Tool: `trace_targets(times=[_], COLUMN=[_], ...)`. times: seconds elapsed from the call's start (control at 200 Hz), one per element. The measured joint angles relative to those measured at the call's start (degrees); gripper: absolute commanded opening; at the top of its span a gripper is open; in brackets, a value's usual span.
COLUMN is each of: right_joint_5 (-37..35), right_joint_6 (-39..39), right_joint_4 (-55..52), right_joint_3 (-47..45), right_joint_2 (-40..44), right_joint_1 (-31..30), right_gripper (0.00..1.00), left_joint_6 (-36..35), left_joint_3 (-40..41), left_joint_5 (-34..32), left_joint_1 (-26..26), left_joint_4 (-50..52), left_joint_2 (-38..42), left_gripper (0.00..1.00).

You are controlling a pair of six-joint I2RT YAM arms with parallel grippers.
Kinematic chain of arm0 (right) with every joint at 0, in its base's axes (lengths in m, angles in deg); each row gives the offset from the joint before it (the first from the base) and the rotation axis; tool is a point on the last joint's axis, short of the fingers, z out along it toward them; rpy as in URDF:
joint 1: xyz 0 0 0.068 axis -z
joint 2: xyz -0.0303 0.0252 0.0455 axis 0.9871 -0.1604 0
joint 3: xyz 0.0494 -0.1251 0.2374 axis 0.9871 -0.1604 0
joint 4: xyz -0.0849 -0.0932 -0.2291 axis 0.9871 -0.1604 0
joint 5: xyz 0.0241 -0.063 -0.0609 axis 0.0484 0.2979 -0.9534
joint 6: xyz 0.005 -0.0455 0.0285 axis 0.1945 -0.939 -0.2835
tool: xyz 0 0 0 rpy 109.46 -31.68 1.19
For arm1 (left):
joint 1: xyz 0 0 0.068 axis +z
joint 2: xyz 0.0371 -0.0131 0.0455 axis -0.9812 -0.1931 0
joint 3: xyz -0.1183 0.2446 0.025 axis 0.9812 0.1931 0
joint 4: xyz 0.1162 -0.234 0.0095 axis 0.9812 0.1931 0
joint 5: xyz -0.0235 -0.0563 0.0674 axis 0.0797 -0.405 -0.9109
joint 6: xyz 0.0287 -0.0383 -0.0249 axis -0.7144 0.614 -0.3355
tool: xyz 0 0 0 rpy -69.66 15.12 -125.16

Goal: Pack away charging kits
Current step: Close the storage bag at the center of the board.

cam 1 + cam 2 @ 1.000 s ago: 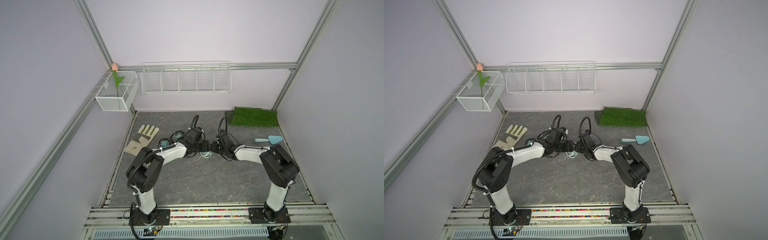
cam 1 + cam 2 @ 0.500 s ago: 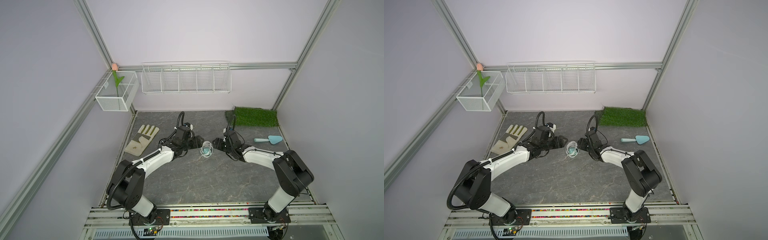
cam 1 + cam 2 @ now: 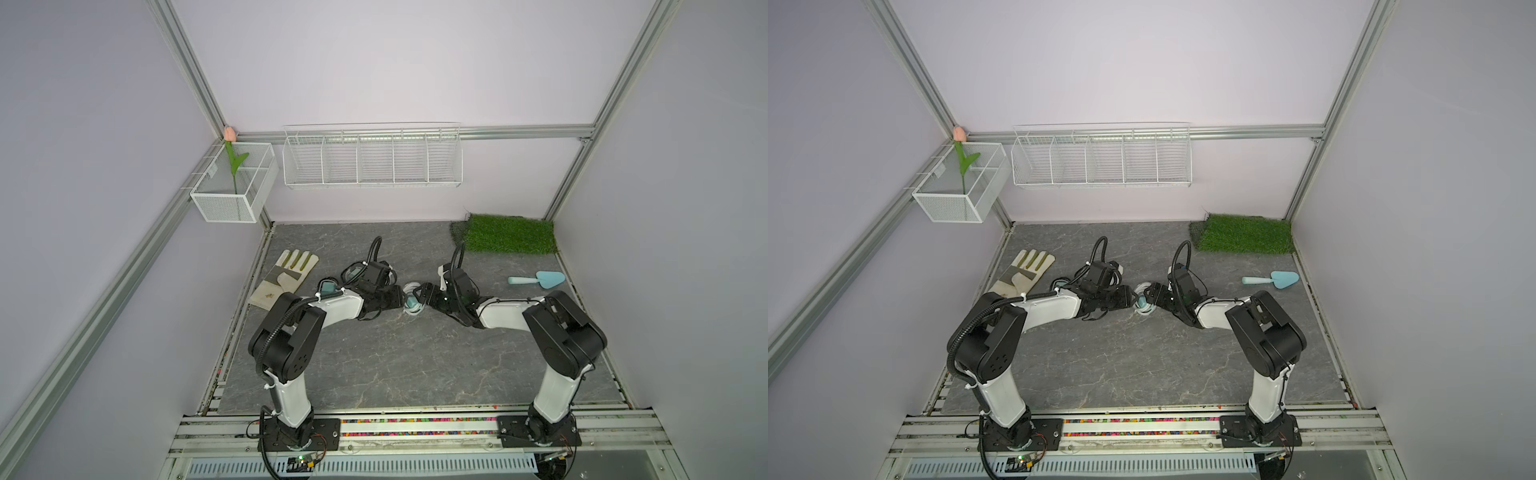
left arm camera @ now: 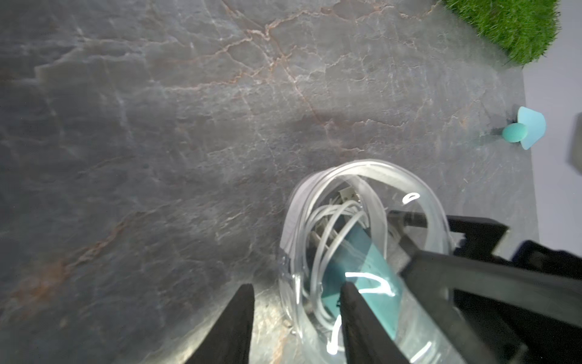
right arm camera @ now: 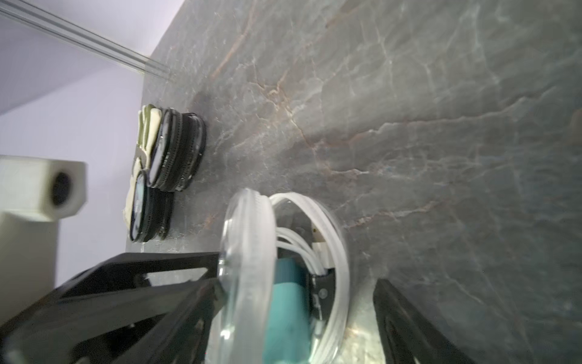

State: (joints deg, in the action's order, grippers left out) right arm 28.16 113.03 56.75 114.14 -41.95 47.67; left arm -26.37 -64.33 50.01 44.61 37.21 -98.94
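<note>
The case's white rim lies just below my right gripper, between its open fingers, so it will go down a little and close them over that rim.
A clear oval case with a white rim lies mid-table, its lid part-raised. Inside are a teal plug adapter and a coiled white cable. My left gripper is open. One of its fingers is on the floor and the other is over the case, so the case's edge lies between them. My right gripper is open and straddles the case, one finger against the lid and the other clear of the rim. Two black-rimmed cases lie behind my left arm.
A beige glove lies at the left edge, next to the black cases. A light-blue trowel and a grass mat are at the right rear. A wire rack and a mesh basket hang on the walls.
Half a second ago both grippers were raised on either side of the case with the arms drawn back. Now they are still at it from both sides.
</note>
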Motion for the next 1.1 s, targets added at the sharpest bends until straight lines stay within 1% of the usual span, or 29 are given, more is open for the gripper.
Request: trace_targets(times=[0.125,0.265,0.295,0.385,0.45,0.515,0.585,0.67,0.745,0.805,0.905,1.101], right_joint_5=[0.31,0.61,0.7,0.92,0.94,0.9,0.87,0.9,0.98,1.01,1.38,2.49], right_joint_6=[2.01,4.11,4.59,5.75,6.43,7.15,7.82,8.26,8.57,8.83,9.07,9.18], right_joint_4=[1.11,4.31,5.14,7.02,7.61,8.02,8.26,8.79,9.49,9.94,10.51,12.5], right_joint_3=[0.17,0.28,0.31,0.33,0.33,0.31,0.31,0.31,0.31,0.31,0.33,-0.17], right_joint_2=[-0.33,-2.4,-2.8,-3.87,-4.35,-4.83,-5.29,-5.81,-6.1,-6.38,-6.54,-6.67], right_joint_1=[0.0,0.11,0.13,0.24,0.35,0.42,0.44,0.44,0.42,0.39,0.37,0.26], right_gripper=[0.74,0.65,0.61,0.55,0.46,0.39,0.32,0.22,0.16,0.13,0.07,0.06], left_joint_6=[0.15,0.57,0.66,0.83,0.85,0.85,0.96,0.74,1.01,1.09,1.14,1.09], left_joint_3=[-1.31,-1.55,-1.62,-1.97,-2.05,-2.05,-2.05,-2.05,-2.05,-2.03,-1.92,0.31], left_joint_5=[1.36,2.1,2.16,2.16,2.14,2.1,2.08,2.16,2.12,2.08,1.79,1.33], left_joint_1=[-0.48,-0.79,-0.83,-1.03,-1.18,-1.27,-1.27,-1.31,-1.49,-1.62,-1.75,-1.55], left_joint_4=[-1.42,-2.01,-2.03,-2.03,-2.08,-2.05,-2.05,-2.12,-2.27,-2.43,-2.54,-3.15], left_joint_2=[-0.94,-1.88,-2.03,-2.36,-2.38,-2.38,-2.38,-2.38,-2.38,-2.38,-2.34,-1.18], left_gripper=[0.43,0.39,0.39,0.39,0.39,0.41,0.45,0.6,0.71,0.77,0.81,0.81])
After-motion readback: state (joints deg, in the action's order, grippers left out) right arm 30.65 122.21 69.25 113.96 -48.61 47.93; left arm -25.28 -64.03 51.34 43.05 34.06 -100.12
